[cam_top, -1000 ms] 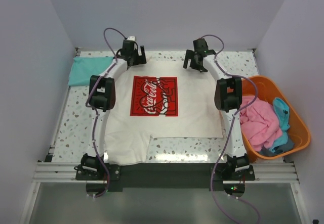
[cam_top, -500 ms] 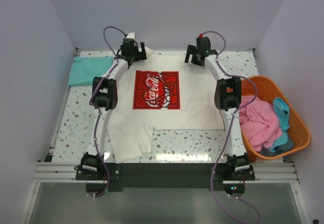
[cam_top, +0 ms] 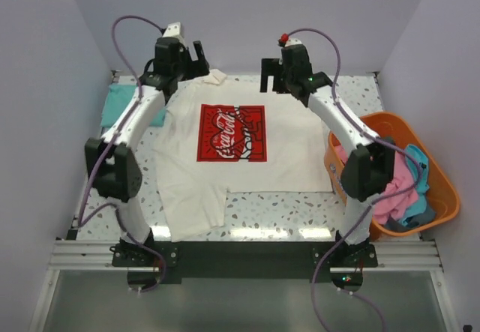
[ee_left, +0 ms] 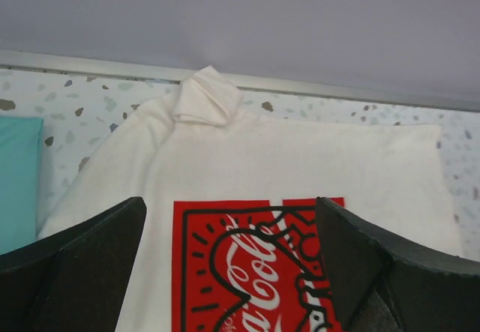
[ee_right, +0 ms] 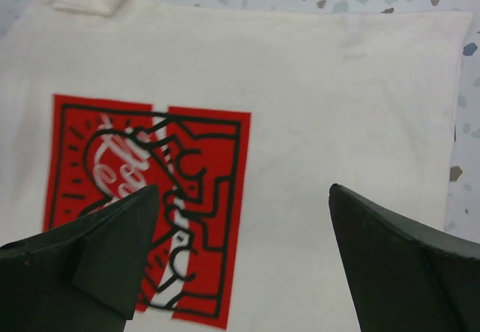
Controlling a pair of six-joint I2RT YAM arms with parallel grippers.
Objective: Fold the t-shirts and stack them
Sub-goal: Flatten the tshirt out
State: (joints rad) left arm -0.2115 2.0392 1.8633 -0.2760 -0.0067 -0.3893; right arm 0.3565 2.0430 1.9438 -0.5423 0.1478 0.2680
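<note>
I need to move my left gripper back over the cream shirt and down onto the near edge of its sleeve [cam_top: 196, 233], because that sleeve sticks out farther than the rest.
A large cream t-shirt [cam_top: 285, 160] lies spread on the table, red square print [cam_top: 232, 133] facing up. A small bunched fold [ee_left: 206, 96] sits at its far edge. My left gripper [cam_top: 196, 58] hovers open above the shirt's far left corner. My right gripper [cam_top: 271, 77] hovers open above its far right part. Nothing is between the fingers of either gripper [ee_left: 232, 219] [ee_right: 244, 187]; only the cloth and the print show below them. A teal t-shirt [cam_top: 114, 106] lies at the far left, partly behind my left arm. Pink [cam_top: 391, 197] and blue [cam_top: 420, 168] t-shirts lie in the basket.
An orange plastic basket [cam_top: 444, 197] stands at the right table edge, close to my right arm's elbow. Speckled tabletop [cam_top: 270, 212] shows in front of the cream shirt. Walls enclose the back and both sides.
The cream shirt slid toward the far edge and its far-left part bunched. Both arms then rose and swung outward, and the grippers lifted off the cloth, still open.
</note>
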